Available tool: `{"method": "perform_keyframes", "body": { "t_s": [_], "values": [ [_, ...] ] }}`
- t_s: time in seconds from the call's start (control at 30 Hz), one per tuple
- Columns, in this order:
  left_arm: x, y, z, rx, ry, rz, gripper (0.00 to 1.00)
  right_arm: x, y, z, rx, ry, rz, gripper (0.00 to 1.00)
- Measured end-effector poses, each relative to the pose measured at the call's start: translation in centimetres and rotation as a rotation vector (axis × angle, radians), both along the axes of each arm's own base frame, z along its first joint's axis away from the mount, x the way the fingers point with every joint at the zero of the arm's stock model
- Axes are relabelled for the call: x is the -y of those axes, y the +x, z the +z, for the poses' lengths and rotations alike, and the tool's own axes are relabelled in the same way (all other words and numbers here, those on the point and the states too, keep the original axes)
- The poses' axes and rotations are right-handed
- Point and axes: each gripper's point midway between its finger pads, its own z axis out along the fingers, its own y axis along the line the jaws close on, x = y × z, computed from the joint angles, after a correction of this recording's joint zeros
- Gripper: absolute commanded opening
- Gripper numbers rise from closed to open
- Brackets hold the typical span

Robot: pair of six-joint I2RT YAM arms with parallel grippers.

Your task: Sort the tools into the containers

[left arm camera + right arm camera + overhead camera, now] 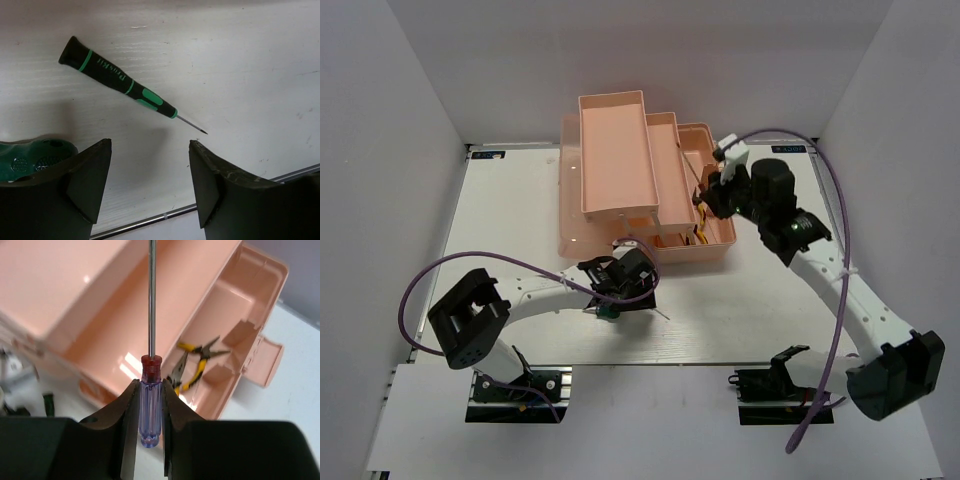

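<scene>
I will bring my right gripper to the left in the top view and down over the toolbox's middle tray (669, 185) (121, 326), which is empty, to release the screwdriver.
The salmon-pink toolbox (620, 150) stands open at the back of the table, its trays stepped out. My right gripper (150, 386) is shut on the slim purple-handled screwdriver (150, 405), shaft pointing away, above the toolbox's right end (712, 192). Yellow-handled pliers (197, 362) lie in the toolbox's bottom compartment. My left gripper (150, 165) is open and empty just above the table, in front of the toolbox (620, 290). A slim black-and-green screwdriver (120, 82) lies ahead of it. A green stubby handle (30, 157) lies beside its left finger. The orange-green screwdriver is not in view.
The toolbox's small latch flap (262, 362) sticks out on the right side. A metal strip (165, 217) marks the table's near edge under the left gripper. White walls close in the table on both sides.
</scene>
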Motion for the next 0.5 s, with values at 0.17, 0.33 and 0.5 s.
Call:
{"method": "perform_keyframes", "body": {
  "t_s": [0.17,0.33,0.5],
  "values": [
    [-0.2,0.2,-0.6,-0.006,-0.002,0.051,0.74,-2.2,4.7,3.4,-0.054,0.152,-0.046,0.0],
    [0.1,1.0,-1.0,0.015,-0.005,0.106,0.74,-5.3,8.6,0.4,-0.241,0.269,-0.056,0.0],
    [0.5,2.1,-1.4,0.043,-0.018,0.156,0.72,-7.6,10.7,-5.5,-0.429,0.278,-0.057,0.39]
  ]
}}
